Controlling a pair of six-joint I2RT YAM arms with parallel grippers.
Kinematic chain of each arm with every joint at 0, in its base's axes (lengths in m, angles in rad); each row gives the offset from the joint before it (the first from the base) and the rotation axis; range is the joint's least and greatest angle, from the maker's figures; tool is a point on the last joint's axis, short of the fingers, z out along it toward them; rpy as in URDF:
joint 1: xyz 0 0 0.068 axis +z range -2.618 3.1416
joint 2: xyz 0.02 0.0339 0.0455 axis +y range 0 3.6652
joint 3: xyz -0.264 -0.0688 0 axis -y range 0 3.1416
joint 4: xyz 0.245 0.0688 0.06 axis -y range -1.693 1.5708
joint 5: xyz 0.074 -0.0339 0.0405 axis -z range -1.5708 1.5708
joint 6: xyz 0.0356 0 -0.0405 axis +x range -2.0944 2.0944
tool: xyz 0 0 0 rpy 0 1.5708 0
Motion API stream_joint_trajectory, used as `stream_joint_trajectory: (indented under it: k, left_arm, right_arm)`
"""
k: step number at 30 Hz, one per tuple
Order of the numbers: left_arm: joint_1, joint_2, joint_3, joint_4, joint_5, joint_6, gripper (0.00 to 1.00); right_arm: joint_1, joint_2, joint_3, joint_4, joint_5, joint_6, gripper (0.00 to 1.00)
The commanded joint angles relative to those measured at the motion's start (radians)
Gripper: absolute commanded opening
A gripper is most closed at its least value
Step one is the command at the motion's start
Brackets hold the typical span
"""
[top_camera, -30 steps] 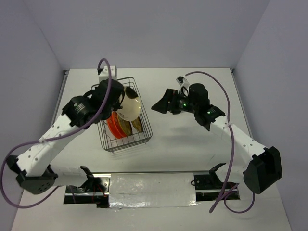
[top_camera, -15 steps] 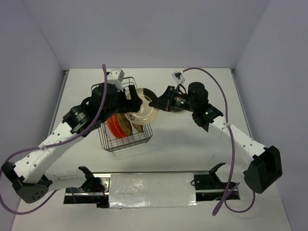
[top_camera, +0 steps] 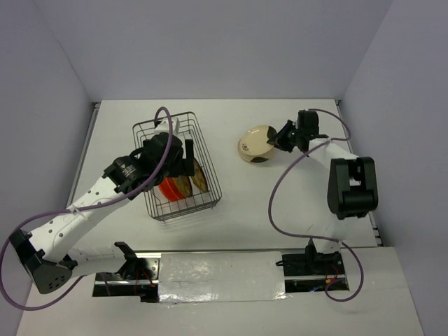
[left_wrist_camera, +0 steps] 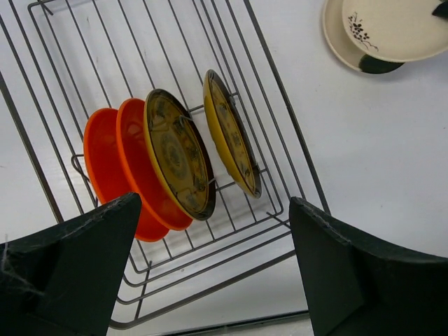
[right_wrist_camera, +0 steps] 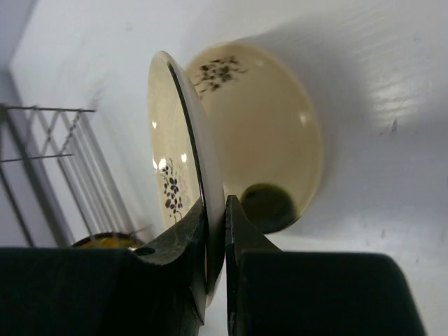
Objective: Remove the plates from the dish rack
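Note:
I will next bring my left gripper down toward the right in the top view, onto the upper rim of the outermost brown plate, because a gap sets that plate apart.
My right gripper (right_wrist_camera: 215, 206) is shut on the rim of a cream plate (right_wrist_camera: 175, 140) with a small dark flower sprig, held face up and tilted. Just below it another cream plate (right_wrist_camera: 266, 133) with a dark patch lies on the table. From above, the held plate (top_camera: 253, 142) is right of the dish rack (top_camera: 212, 175), with the right gripper (top_camera: 278, 138) at its right rim. My left gripper (left_wrist_camera: 214, 203) hangs open and empty above the rack (left_wrist_camera: 280, 119). Two orange-red plates (left_wrist_camera: 105, 168) and two dark brown, yellow-patterned plates (left_wrist_camera: 178, 154) stand in its slots.
White walls close the table at the back and both sides. The right arm's base (top_camera: 294, 264) stands right of the cream plates. A silver-taped strip (top_camera: 220, 276) runs along the near edge, and purple cables loop off both arms.
The left gripper let go of the cream plate, opened and drew back over the rack. The right gripper shut on that plate and carried it right, above the cream plate on the table.

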Motion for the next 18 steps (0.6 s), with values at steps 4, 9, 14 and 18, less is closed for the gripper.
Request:
stream_joint_trajectory:
  k: [4, 9, 14, 18]
  left_arm:
    - [0.0, -0.024, 0.0, -0.019, -0.001, 0.043, 1.0]
    - [-0.002, -0.029, -0.006, -0.006, 0.027, 0.047, 1.0]
    - [-0.002, -0.016, -0.009, -0.008, 0.034, 0.041, 0.99]
    - [-0.003, -0.018, -0.012, 0.0, 0.042, 0.029, 1.0]
  right_arm:
    - [0.004, 0.148, 0.151, -0.024, -0.019, -0.064, 0.08]
    - [0.028, 0.128, 0.116, -0.084, 0.095, -0.119, 0.6]
    - [0.129, 0.119, 0.194, -0.319, 0.402, -0.234, 0.78]
    - [0.166, 0.111, 0.202, -0.382, 0.528, -0.253, 0.79]
